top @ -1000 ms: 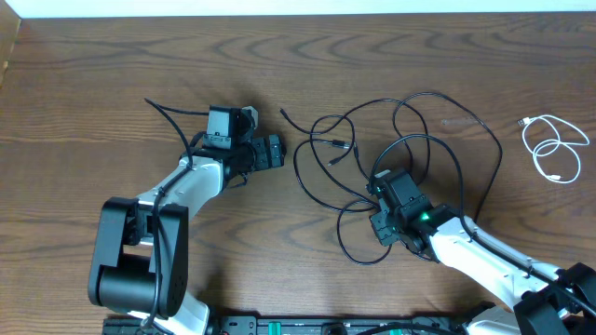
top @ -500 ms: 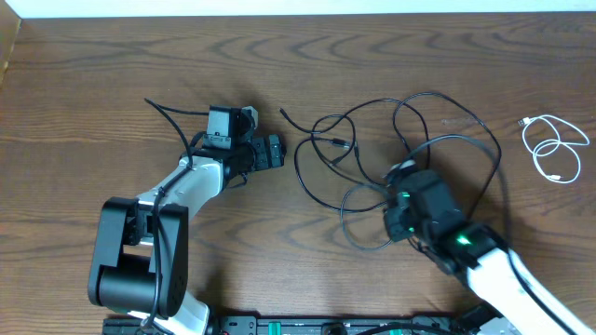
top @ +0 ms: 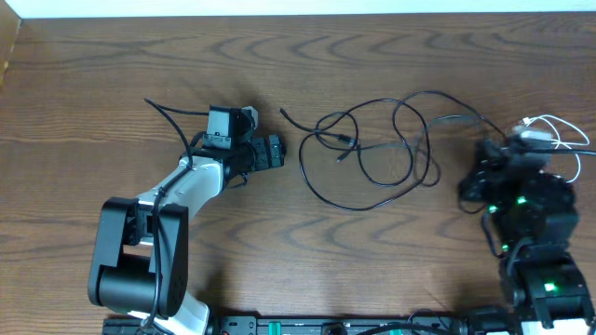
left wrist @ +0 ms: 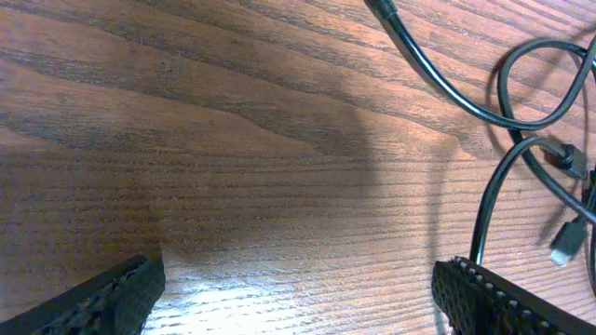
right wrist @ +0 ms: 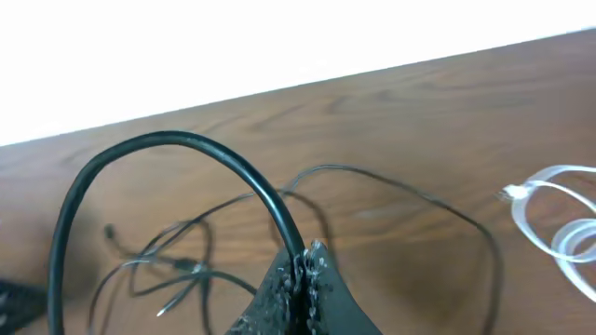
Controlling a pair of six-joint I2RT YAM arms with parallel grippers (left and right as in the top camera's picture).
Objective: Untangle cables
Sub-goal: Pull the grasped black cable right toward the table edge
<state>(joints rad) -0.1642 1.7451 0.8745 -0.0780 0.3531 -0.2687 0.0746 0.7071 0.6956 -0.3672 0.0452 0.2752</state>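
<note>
The black cable arches above the table, so the right gripper will next go down away from the tangle and let the cable go on the tabletop beside the white cable.
A loose tangle of thin black cables lies on the wooden table at mid-right. My right gripper is lifted above the table at the right and is shut on one black cable, which arches up out of the closed fingers. In the overhead view the right arm partly covers the white cable, whose coil also shows in the right wrist view. My left gripper sits low over the table, left of the tangle, open and empty. A black cable end lies just ahead of it.
A separate thick black cord runs along the left arm. The table's far edge meets a white wall. Equipment lines the near edge.
My right arm has swung to the right and risen, dragging its black cable along. The tangle has stretched and shifted rightward. The left arm has stayed still.
</note>
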